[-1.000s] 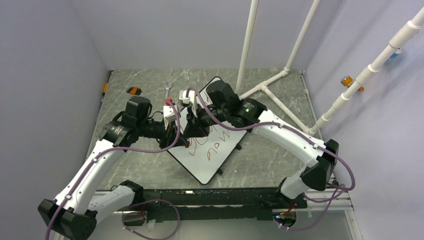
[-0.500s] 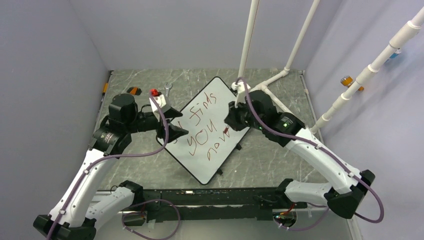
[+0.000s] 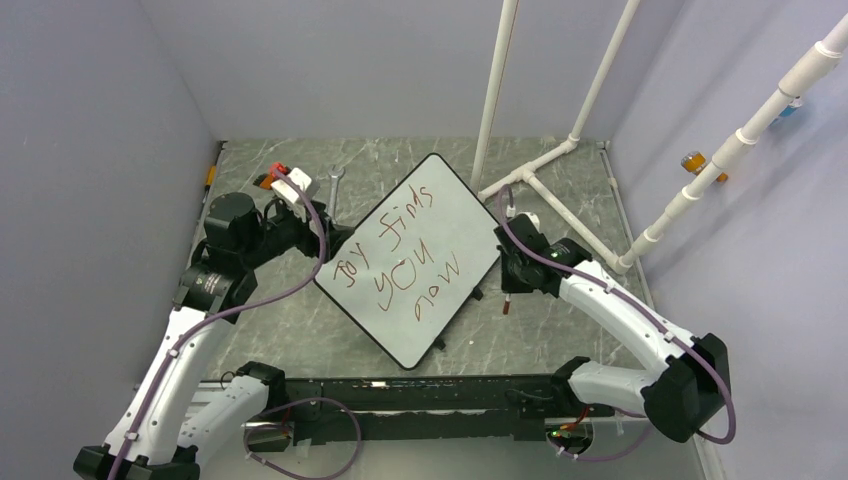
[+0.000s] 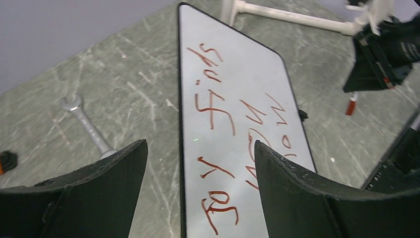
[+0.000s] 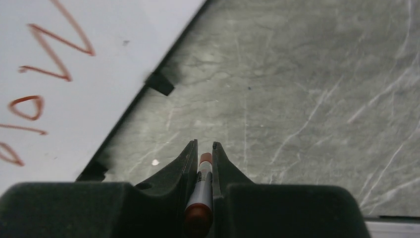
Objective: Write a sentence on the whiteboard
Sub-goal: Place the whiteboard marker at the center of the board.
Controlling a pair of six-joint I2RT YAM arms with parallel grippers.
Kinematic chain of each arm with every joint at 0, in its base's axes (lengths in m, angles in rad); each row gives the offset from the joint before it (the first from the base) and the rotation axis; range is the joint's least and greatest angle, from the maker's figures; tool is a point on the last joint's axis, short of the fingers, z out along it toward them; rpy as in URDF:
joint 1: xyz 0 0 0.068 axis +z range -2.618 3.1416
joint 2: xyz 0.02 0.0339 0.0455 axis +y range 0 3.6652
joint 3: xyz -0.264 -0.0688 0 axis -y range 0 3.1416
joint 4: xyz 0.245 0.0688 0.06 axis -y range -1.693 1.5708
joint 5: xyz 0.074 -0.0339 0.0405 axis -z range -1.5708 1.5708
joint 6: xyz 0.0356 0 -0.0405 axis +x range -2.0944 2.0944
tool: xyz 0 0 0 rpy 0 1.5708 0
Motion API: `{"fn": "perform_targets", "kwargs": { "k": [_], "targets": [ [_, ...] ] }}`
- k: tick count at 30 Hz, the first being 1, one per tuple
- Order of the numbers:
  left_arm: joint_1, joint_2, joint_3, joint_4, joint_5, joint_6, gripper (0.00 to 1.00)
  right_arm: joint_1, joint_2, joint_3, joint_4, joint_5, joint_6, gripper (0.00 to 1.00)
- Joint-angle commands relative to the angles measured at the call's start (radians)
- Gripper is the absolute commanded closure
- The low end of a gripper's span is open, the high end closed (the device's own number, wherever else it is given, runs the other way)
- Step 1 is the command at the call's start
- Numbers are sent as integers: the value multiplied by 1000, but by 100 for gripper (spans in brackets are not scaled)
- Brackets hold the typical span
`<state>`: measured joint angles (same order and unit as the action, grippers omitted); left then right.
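Note:
The bare tabletop [image 3: 512, 322] beside the board is below my right gripper, so next the gripper needs to move down, slightly away from the whiteboard [image 3: 452, 215], and release the red marker.
The whiteboard [image 3: 452, 215] lies turned like a diamond in the middle of the table. The sentence [image 3: 395, 280] in reddish-brown letters reads "Joy finds you now". My left gripper [image 3: 318, 238] hovers just off the board's left edge, open and empty. In the left wrist view its gripper [image 4: 200, 144] frames the whiteboard [image 4: 247, 74] and the sentence [image 4: 213, 106]. My right gripper [image 3: 510, 290] hangs over the table just beyond the board's right edge, shut on a red marker [image 3: 508, 305]. In the right wrist view the marker [image 5: 203, 173] sits clamped between the fingers, tip toward the table, with the whiteboard [image 5: 109, 44] at upper left.
A metal wrench [image 3: 335, 185] and a small orange object [image 3: 265, 180] lie behind the left gripper. White pipes [image 3: 540, 170] run along the back right of the table and up the wall. A black foot [image 5: 159, 83] sticks out under the board's edge.
The left gripper let go at the board's left edge, opened and drew back to the left. The right arm carried the marker off the board to its right side.

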<state>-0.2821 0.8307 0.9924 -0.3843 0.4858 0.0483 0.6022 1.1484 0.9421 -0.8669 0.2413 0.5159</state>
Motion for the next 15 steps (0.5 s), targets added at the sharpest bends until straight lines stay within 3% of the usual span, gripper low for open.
{"fn": "perform_targets", "kwargs": {
  "k": [1,7,15],
  "targets": [
    [11,-18,-2,16,-188,-34,18,-64,19,-57,51,-12,33,100],
    [26,-66,-29,25,-373,-86,18,-97,14,-92,81,10,43,100],
    [29,-131,-71,72,-416,-90,18,-106,36,-83,65,39,53,97]
  ]
}}
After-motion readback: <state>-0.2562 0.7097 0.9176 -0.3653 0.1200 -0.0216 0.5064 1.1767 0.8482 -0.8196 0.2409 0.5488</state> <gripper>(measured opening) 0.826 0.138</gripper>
